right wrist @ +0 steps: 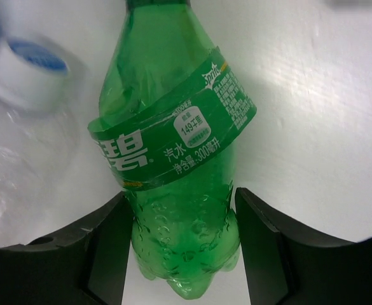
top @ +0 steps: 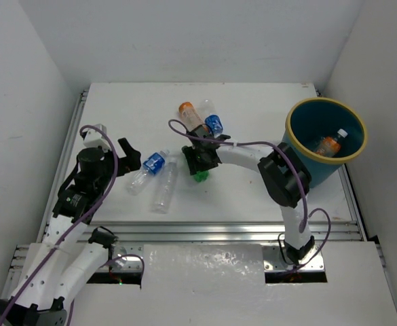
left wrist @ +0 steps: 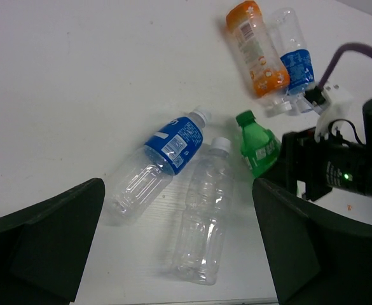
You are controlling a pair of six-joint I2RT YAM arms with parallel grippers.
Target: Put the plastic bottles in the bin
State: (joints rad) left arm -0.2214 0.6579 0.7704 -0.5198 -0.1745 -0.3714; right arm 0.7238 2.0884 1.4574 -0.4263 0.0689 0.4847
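Observation:
I will lift my right gripper, carry the green bottle (top: 199, 178) over the bin's opening and then let it go, because the opening is to the gripper's right in the top view.
My right gripper (top: 199, 163) (right wrist: 184, 219) is shut on the base of the green bottle (right wrist: 173, 140) (top: 199, 178), which is being lifted off the table with a finger pressed on each side. Next to it lie a plain clear bottle (top: 164, 185) (left wrist: 205, 222) and a clear blue-labelled bottle (top: 150, 166) (left wrist: 157, 168). Farther back an orange bottle (top: 191, 113) (left wrist: 255, 47) and another blue-labelled bottle (top: 214, 122) (left wrist: 295, 58) lie side by side. The teal bin (top: 291, 132) at the right holds an orange bottle (top: 328, 145). My left gripper (top: 131, 157) (left wrist: 178, 203) hangs open and holds nothing, left of the clear bottles.
The white table (top: 252, 197) is walled on three sides. Its metal rail (top: 225, 232) runs along the near edge. A purple cable (top: 252, 144) runs along the right arm. A white cap (right wrist: 27, 73) of a clear bottle shows left of the green one.

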